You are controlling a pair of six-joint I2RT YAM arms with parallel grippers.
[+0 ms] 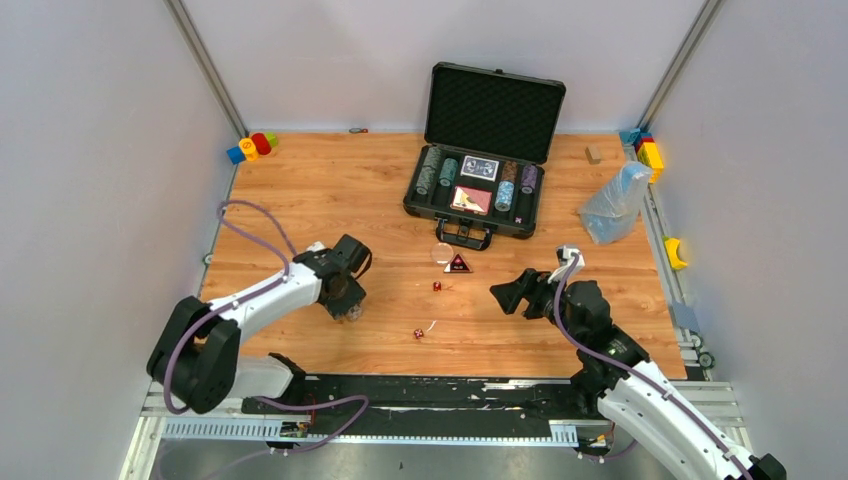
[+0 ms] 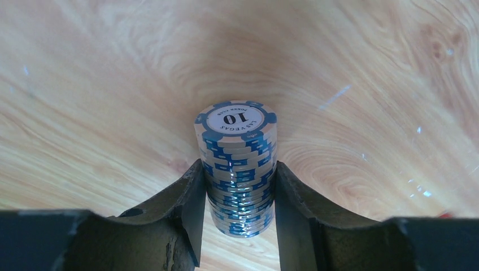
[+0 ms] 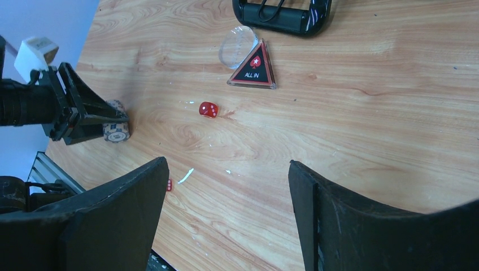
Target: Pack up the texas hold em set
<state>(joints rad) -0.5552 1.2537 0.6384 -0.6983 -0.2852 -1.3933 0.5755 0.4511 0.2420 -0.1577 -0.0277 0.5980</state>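
Next I need to lift my left gripper outward to the case (image 1: 487,112), then lower and release the roll, as the empty slot by the green roll (image 1: 443,196) lies outward of it.
The black case (image 1: 487,112) stands open at the back with chip rolls (image 1: 433,170) and card decks (image 1: 478,168) in its foam. My left gripper (image 1: 349,303) is shut on a blue-and-tan striped chip roll (image 2: 237,158) marked "10", its fingers (image 2: 186,203) pressed on both sides, low at the table; the roll also shows in the right wrist view (image 3: 117,130). My right gripper (image 3: 226,186) is open and empty above the wood. A triangular "ALL IN" button (image 3: 253,68) and two red dice (image 3: 208,109) (image 1: 418,334) lie loose on the table.
A clear round disc (image 3: 237,48) lies next to the button, near the case handle (image 3: 282,14). A clear plastic bag (image 1: 612,205) sits right of the case. Toy blocks lie at the back left (image 1: 252,146) and back right (image 1: 648,150).
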